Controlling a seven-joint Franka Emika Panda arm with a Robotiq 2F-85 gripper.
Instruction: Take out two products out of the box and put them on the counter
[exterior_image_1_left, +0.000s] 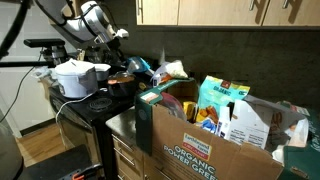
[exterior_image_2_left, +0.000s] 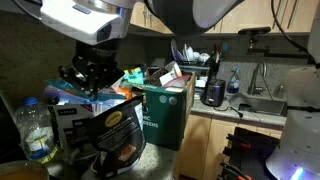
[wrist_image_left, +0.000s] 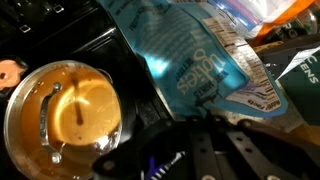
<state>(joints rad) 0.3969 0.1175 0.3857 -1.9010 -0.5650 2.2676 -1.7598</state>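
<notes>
My gripper moves down, away from the pot and over the counter between stove and box, to release the bag next, since the bag still hangs beside the pot.
The brown box (exterior_image_1_left: 200, 150) printed "ORGANIC POWER GREENS" stands on the grey counter (exterior_image_1_left: 122, 122), packed with products; it also shows in an exterior view (exterior_image_2_left: 165, 115). My gripper (wrist_image_left: 205, 125) has its fingers close together, with the tips at the edge of a crinkly blue bag (wrist_image_left: 190, 60). It holds the bag beside the box, above the stove. Both exterior views show the gripper (exterior_image_2_left: 95, 75) and the bag (exterior_image_1_left: 140, 67) (exterior_image_2_left: 88, 96). A white bag with orange-red print (exterior_image_1_left: 172, 70) sticks up at the box's far end.
A pot with a glass lid (wrist_image_left: 65, 110) sits on the black stove below the gripper. A white cooker (exterior_image_1_left: 75, 78) stands further along. A tall teal bag (exterior_image_1_left: 222, 100) is in the box. A black bag (exterior_image_2_left: 100, 130) and a clear bottle (exterior_image_2_left: 35, 130) are close to one camera.
</notes>
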